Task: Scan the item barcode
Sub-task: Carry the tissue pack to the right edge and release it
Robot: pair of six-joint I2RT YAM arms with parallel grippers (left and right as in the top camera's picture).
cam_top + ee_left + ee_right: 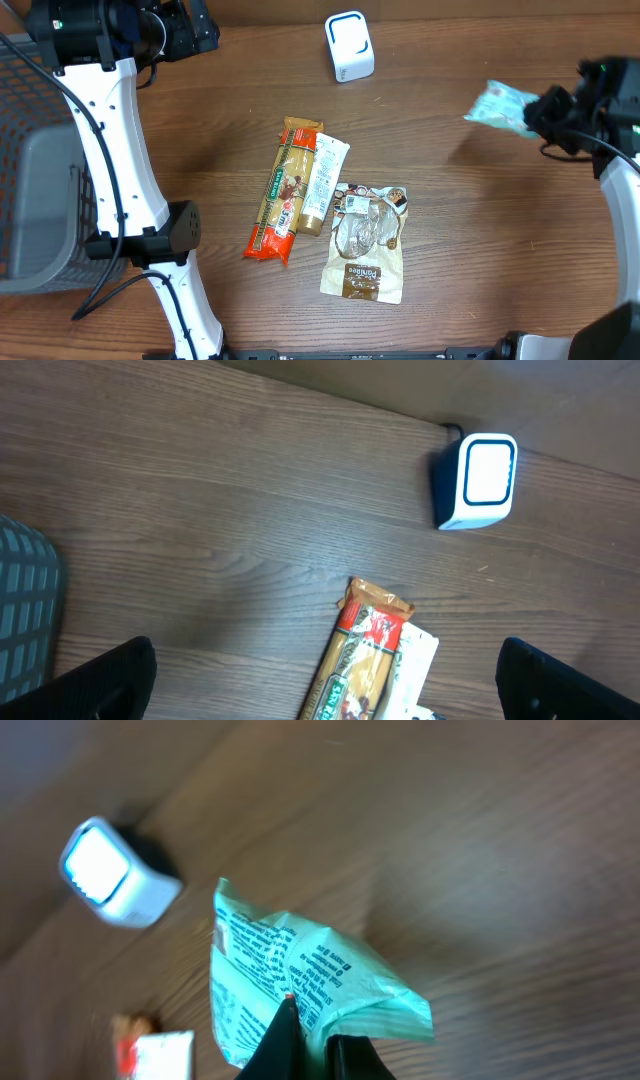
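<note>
I will lower my right gripper and pull it back toward the bare tabletop below it. I will release the packet there, away from the cookie bag.
My right gripper [540,112] is shut on a mint-green packet [503,104], held above the table at the right, some way right of the scanner. In the right wrist view the packet [300,970] shows its printed side, pinched at its lower edge between the dark fingers [283,1038]. The scanner [348,46], a white block with a blue-rimmed face, stands at the back centre; it shows too as the scanner [478,480] and the scanner [112,872]. My left gripper [330,695] hangs open over the table's back left, nothing between its fingers [100,680].
In the table's middle lie a spaghetti pack [282,190], a white tube [320,182] and a clear cookie bag [366,240], close together. A grey mesh basket [30,170] stands at the left edge, beside the left arm's base.
</note>
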